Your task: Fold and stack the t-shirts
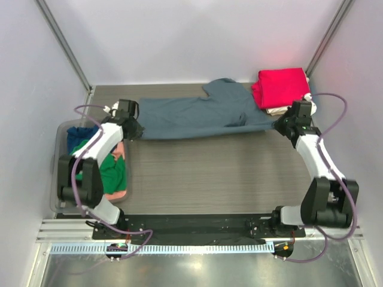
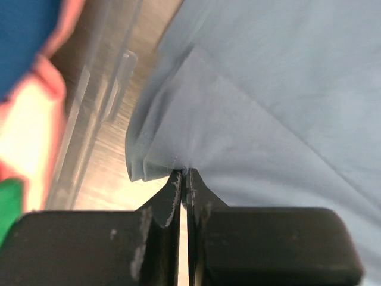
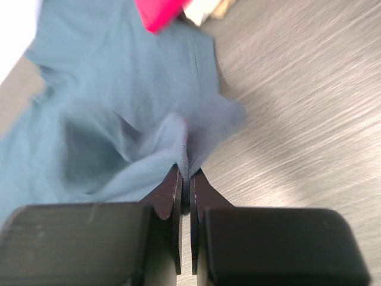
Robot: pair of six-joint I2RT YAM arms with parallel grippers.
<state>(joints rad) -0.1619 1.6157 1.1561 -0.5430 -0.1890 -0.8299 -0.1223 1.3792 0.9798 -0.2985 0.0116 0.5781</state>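
I need to move my right gripper back and down to the bare tabletop next and let go there, because the cloth beside it is rumpled.
The slate grey-blue t-shirt (image 1: pixel 197 115) lies stretched across the far part of the table. My left gripper (image 1: pixel 135 129) is shut on its left corner, seen in the left wrist view (image 2: pixel 184 173) with cloth (image 2: pixel 250 107) pinched between the jaws. My right gripper (image 1: pixel 280 124) is shut on its right corner, seen in the right wrist view (image 3: pixel 188 174) with cloth (image 3: pixel 119 107). A folded red t-shirt (image 1: pixel 280 87) sits on a cream one (image 1: pixel 281 110) at the far right. Green (image 1: pixel 114 172), navy (image 1: pixel 76 136) and salmon-pink (image 1: pixel 119 194) shirts lie in the bin.
A clear plastic bin (image 1: pixel 60 173) stands at the left edge of the table, close beside my left arm; its wall shows in the left wrist view (image 2: pixel 98 101). White walls enclose the table on three sides.
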